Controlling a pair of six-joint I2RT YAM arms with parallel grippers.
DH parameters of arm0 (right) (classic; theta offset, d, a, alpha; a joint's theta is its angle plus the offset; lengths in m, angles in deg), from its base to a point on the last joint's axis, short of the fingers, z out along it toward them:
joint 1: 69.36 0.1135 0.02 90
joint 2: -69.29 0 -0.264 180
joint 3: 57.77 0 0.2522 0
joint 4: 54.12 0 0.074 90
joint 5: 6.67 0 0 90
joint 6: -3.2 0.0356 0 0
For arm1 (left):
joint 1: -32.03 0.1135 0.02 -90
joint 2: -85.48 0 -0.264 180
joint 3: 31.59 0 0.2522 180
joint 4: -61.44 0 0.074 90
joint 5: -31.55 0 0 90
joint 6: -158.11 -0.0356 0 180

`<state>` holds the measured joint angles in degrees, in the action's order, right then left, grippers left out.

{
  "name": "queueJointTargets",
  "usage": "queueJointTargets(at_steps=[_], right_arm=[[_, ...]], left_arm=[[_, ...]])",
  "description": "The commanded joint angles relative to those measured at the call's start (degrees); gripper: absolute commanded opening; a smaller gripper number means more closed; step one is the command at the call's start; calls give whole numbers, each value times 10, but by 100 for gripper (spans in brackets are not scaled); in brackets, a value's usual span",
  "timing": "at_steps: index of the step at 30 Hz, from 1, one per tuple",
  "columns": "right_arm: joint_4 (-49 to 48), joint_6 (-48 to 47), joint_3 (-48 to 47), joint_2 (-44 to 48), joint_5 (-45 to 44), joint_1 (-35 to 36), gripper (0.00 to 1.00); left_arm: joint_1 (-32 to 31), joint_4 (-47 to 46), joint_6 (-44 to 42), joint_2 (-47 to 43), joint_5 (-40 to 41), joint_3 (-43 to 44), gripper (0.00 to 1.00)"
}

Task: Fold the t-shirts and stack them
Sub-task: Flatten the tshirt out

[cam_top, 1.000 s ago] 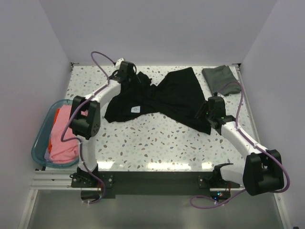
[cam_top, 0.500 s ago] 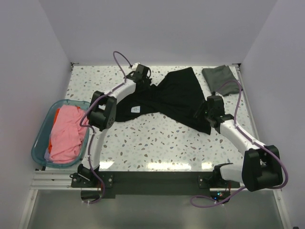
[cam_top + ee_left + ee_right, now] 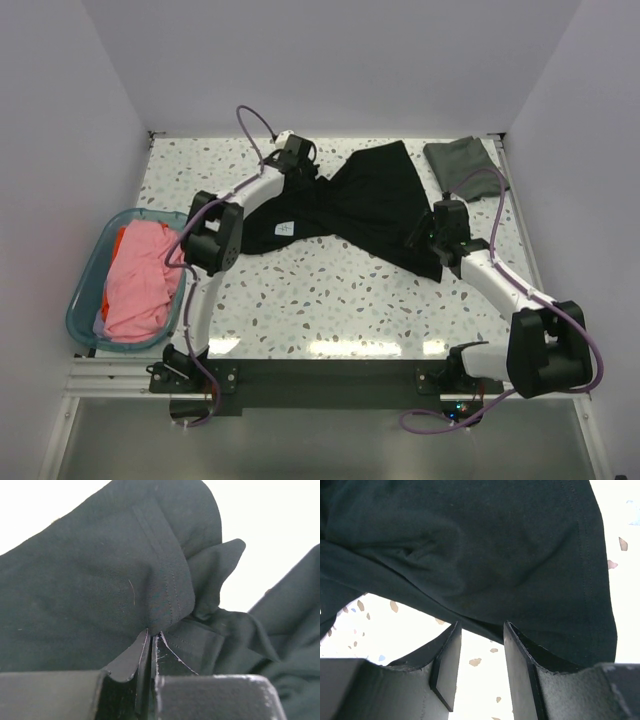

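The black t-shirt is bunched and its near edge slants, so my left gripper should pull back past the white label (image 3: 286,228) to the bare tabletop and let go of the fold.
A large black t-shirt (image 3: 365,205) lies crumpled and spread across the middle of the table, its small white label (image 3: 286,228) facing up. My left gripper (image 3: 300,163) is at its far left corner; in the left wrist view the left gripper (image 3: 152,633) is shut, pinching a stitched fold of the black t-shirt (image 3: 100,580). My right gripper (image 3: 428,234) sits at the shirt's right lower edge. Seen from the right wrist, the right gripper (image 3: 480,626) is open, its tips just over the hem of the black t-shirt (image 3: 495,545), with bare table between the fingers.
A dark grey-green t-shirt (image 3: 462,165) lies folded at the far right corner. A translucent teal tub (image 3: 88,270) at the left edge holds a pink t-shirt (image 3: 135,285) and an orange-red one (image 3: 118,245). White walls close in three sides.
The left arm swung right along the shirt's far edge and its jaws closed on a fold of black cloth. The right gripper crept slightly toward the hem.
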<state>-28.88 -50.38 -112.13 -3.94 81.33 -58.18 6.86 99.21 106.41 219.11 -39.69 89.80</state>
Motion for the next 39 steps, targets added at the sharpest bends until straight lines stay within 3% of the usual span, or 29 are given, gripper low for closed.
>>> queueJointTargets(at_steps=[1,10,17,23,26,30,32,39], right_arm=[[-29,-5,-14,-5,-5,-2,43],[-16,-5,-11,-4,-18,-2,43],[20,-11,-9,11,-42,-4,47],[63,-5,15,38,-72,-8,54],[87,9,27,47,-102,-9,57],[111,29,38,50,-127,-12,58],[116,36,41,51,-127,-12,59],[127,45,42,55,-150,-19,61]], left_arm=[[0,-45,-13,-85,16,-6,0],[-4,-100,-13,-232,8,-155,0],[-54,-128,19,-455,36,-410,0],[-165,-87,186,-688,86,-690,0],[-225,-63,293,-764,91,-807,0],[-287,-16,355,-783,103,-846,29],[-297,3,353,-780,118,-822,51],[-304,134,364,-812,218,-728,65]])
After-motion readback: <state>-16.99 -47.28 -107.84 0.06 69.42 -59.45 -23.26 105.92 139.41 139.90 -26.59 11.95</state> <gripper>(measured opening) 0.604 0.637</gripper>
